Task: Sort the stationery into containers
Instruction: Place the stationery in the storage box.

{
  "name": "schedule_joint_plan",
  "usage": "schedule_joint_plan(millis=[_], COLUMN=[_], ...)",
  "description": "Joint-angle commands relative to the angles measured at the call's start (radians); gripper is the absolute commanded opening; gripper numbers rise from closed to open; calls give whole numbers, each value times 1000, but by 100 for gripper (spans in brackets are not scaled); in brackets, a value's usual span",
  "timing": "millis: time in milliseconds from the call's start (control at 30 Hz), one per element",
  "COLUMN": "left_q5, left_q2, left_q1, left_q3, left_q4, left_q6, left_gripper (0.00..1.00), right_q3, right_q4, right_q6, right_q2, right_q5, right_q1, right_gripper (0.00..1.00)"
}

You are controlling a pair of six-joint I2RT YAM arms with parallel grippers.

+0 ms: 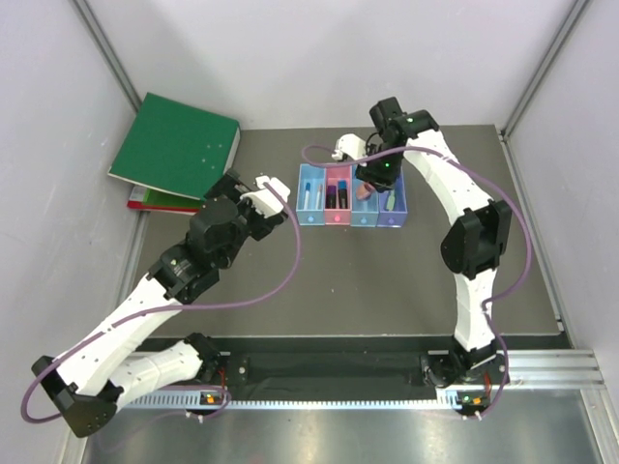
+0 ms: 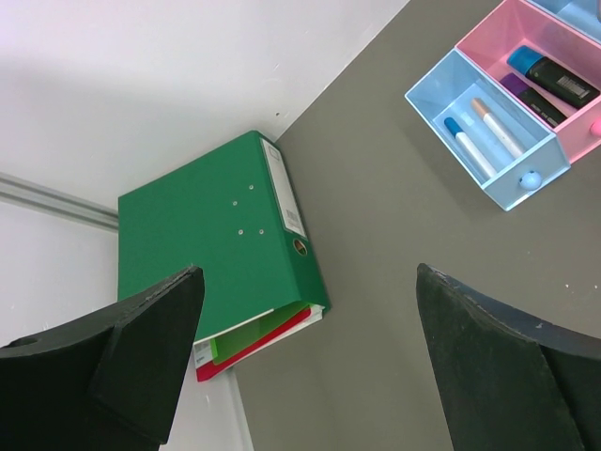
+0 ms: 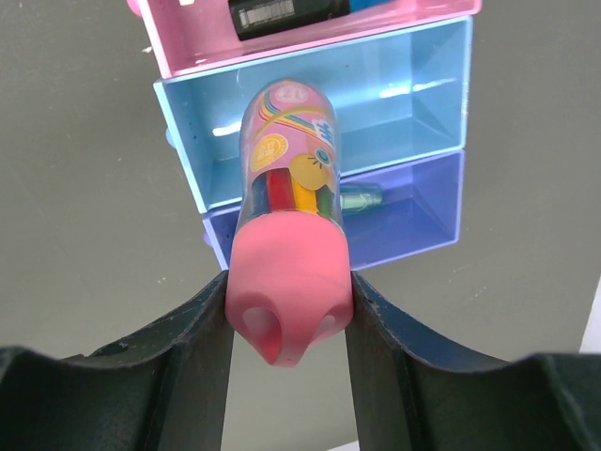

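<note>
My right gripper is going down next and slightly back over the near end [image 1: 364, 205] [image 3: 212, 158] of the second light blue bin, because that bin is still empty.
Four joined bins [image 1: 352, 221] stand mid-table: light blue, pink, light blue, purple. My right gripper [image 3: 286, 305] is shut on the chunky pink-red tube [image 3: 287, 235] and holds it above the empty second light blue bin [image 3: 399, 113]. A small green piece [image 3: 362, 198] lies in the purple bin [image 3: 418, 221]. The first blue bin [image 2: 441, 89] holds a blue-capped white pen [image 2: 467, 145] and a pinkish stick [image 2: 495, 125]. A black-blue marker [image 2: 554, 75] lies in the pink bin [image 2: 554, 23]. My left gripper [image 2: 310, 357] is open and empty, left of the bins.
A large green binder lies on red and light green folders at the back left corner, also in the left wrist view [image 2: 221, 235]. White enclosure walls surround the grey table [image 1: 338, 280]. Purple cables loop over both arms.
</note>
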Motion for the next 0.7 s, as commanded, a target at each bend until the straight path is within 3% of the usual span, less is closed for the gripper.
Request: schedule_joint_plan(millis=[0, 467, 567, 667], left_q5=[13, 22, 25, 25], left_q2=[-34, -70, -69, -74], left_q1=[6, 9, 9, 11], left_q3=[-5, -30, -33, -40], left_q4=[27, 20, 22, 23], left_q6=[-21, -36, -42, -45], left_gripper=[99, 99, 99, 99], right_q3=[-29, -89, -93, -101], right_q4=[53, 83, 83, 85], right_q6=[-12, -14, -14, -18], right_q2=[10, 55, 62, 65], right_q5=[2, 10, 14, 22], right_q1=[26, 55, 61, 69], right_gripper=[0, 0, 4, 14])
